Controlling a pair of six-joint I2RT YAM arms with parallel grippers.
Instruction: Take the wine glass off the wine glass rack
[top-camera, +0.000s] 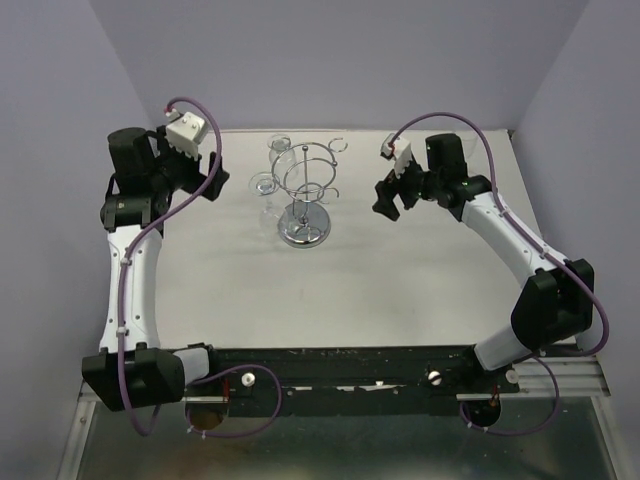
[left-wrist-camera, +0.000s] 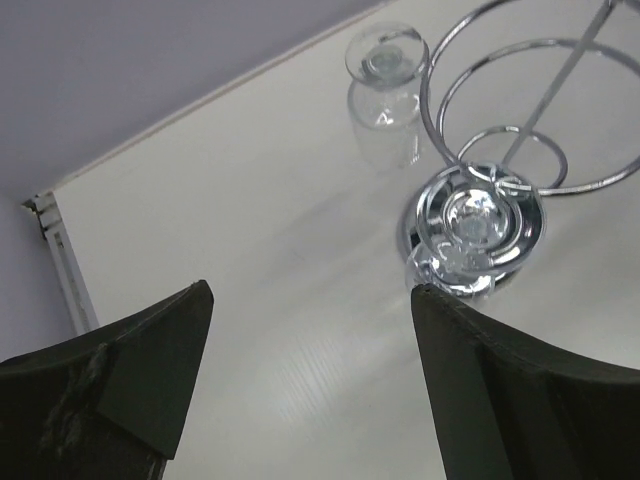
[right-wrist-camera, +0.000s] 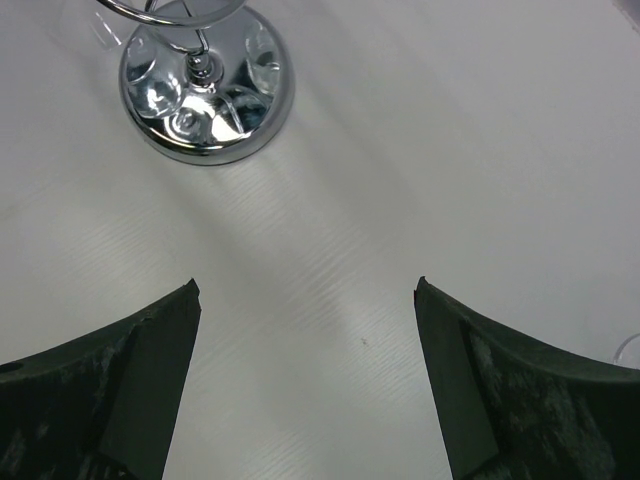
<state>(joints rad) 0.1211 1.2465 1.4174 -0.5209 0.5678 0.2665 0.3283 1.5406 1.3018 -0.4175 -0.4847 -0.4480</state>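
Observation:
The glass hangs below my left gripper toward the right in the top view, so the gripper will next go down that way onto the hanging glass's stem.
The chrome wine glass rack stands at the table's back middle, with a round mirror base, a thin rod and wire rings. A clear wine glass hangs upside down from a ring on its left side. It also shows in the left wrist view, beside the rack's rings and base. A second clear glass sits at the rack's back left. My left gripper is open and empty, left of the rack. My right gripper is open and empty, right of the rack, whose base shows ahead of it.
Grey-violet walls close the table at the back and both sides. An empty wire ring juts out at the rack's back right. A metal rail runs along the table's edge in the left wrist view.

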